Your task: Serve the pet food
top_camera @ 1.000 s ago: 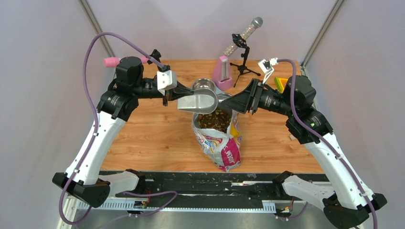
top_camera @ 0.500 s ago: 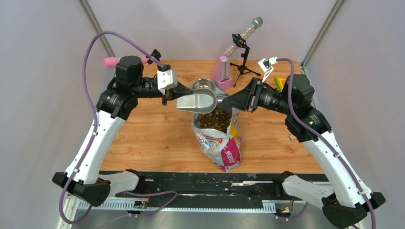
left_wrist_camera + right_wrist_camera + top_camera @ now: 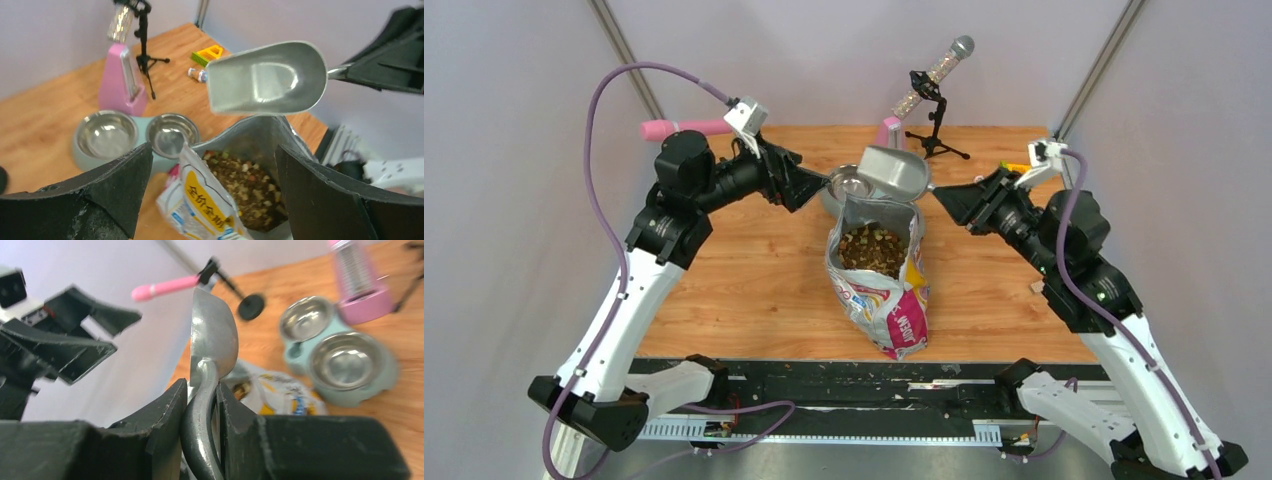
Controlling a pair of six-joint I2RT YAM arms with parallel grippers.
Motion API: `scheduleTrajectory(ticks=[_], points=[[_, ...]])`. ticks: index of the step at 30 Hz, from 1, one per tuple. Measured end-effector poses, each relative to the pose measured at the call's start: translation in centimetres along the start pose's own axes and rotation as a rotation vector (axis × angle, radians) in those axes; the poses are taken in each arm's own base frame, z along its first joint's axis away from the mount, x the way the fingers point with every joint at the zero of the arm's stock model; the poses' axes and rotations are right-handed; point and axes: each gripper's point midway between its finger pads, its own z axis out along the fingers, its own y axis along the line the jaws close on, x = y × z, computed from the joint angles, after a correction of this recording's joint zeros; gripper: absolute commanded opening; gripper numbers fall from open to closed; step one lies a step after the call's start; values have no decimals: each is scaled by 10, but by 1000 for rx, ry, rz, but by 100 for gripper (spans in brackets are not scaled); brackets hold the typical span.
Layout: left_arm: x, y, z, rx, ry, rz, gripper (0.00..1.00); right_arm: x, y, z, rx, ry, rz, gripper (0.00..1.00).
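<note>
Next I should bring my left gripper back and down, tipping its open fingers downward onto the bag's rim on the gripper's side (image 3: pixel 831 240), because that rim stands clear of the scoop (image 3: pixel 894 172).
The pet food (image 3: pixel 872 248) is brown kibble with paler chunks, lying inside an open printed bag (image 3: pixel 882 292) at mid-table; it also shows in the left wrist view as pet food (image 3: pixel 246 184) in the bag (image 3: pixel 207 197). My right gripper (image 3: pixel 946 196) (image 3: pixel 202 390) is shut on the handle of an empty metal scoop (image 3: pixel 894 172) (image 3: pixel 213 335), which hangs over the bag's mouth. My left gripper (image 3: pixel 810 186) (image 3: pixel 212 156) stands wide open to the left of the scoop (image 3: pixel 265 77), holding nothing.
A pale green double feeder with two empty steel bowls (image 3: pixel 106 134) (image 3: pixel 345 360) sits behind the bag. Further back are a pink metronome (image 3: pixel 890 138), a microphone on a tripod (image 3: pixel 934 85) and a pink roller (image 3: pixel 674 128). A yellow-green block (image 3: pixel 210 52) lies at the back right.
My left gripper opened, let go of the scoop and drew back to the left. My right gripper closed on the handle and moved the scoop back, turning it.
</note>
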Motion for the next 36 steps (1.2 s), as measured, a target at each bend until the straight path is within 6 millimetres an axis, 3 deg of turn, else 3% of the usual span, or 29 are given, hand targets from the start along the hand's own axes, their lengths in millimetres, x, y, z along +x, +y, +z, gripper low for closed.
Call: scheduleTrajectory(ticks=[4,8,10,14,17,24,26,28,29,31,36], points=[[24,17,7,-128,74,-283,88,-27,-27,-22,145,-186,-27,0],[64,32,22,-238,237,-484,86,-47,-51,-40,258,-342,-50,0],[87,29,30,-300,347,-535,86,-53,-63,-47,315,-393,-63,0],[107,5,40,-390,525,-505,82,-60,-83,-55,412,-461,-85,0],[116,-8,34,-445,606,-468,80,-57,-96,-57,461,-471,-100,0],[161,-8,13,-631,847,-358,64,-57,-100,-61,480,-479,-118,0],[171,-8,14,-682,914,-298,55,-58,-99,-62,478,-482,-122,0],[179,-8,16,-709,957,-252,27,-59,-98,-64,475,-486,-125,0],[183,-9,17,-718,977,-234,7,-59,-98,-64,473,-488,-126,0],[189,-9,17,-726,1005,-209,0,-61,-96,-66,469,-494,-128,0],[187,-2,6,-771,1034,-152,0,-61,-96,-66,469,-493,-132,0]])
